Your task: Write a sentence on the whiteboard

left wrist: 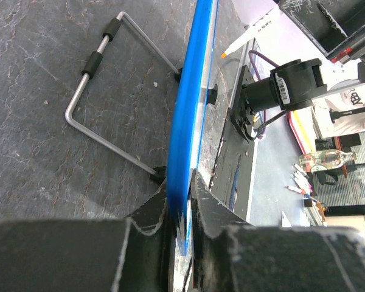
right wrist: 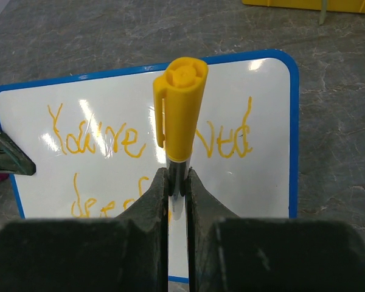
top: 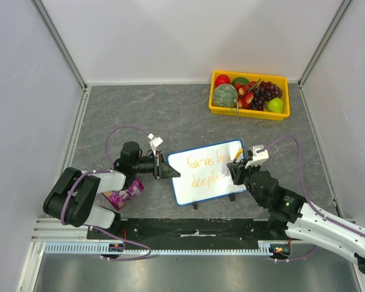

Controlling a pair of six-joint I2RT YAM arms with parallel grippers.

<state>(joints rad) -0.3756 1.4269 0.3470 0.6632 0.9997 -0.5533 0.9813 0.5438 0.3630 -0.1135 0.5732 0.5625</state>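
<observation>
I will next move my right gripper back past the whiteboard's near edge and down, and let go of the marker on the clear part of the table by the black bar (top: 244, 212).
The whiteboard (top: 210, 182) with a blue frame stands tilted at the table's near middle. The sentence (top: 208, 170) is orange lettering in two lines, "You're loved" above "deeply". My left gripper (top: 168, 170) is shut on the whiteboard's left edge; the left wrist view shows the blue frame (left wrist: 191, 121) edge-on between the jaws (left wrist: 181, 210). My right gripper (top: 238, 172) is shut on a marker (right wrist: 179, 115) with a yellow cap posted on its end, held over the board's right part. The whiteboard (right wrist: 267, 158) and sentence (right wrist: 128, 143) show behind it. The marker's tip is hidden.
A yellow tray (top: 249, 112) of fruit stands at the far right. A purple packet (top: 123, 195) lies by the left arm's base. The board's wire stand (left wrist: 103, 97) rests on the table behind it. White walls enclose the table.
</observation>
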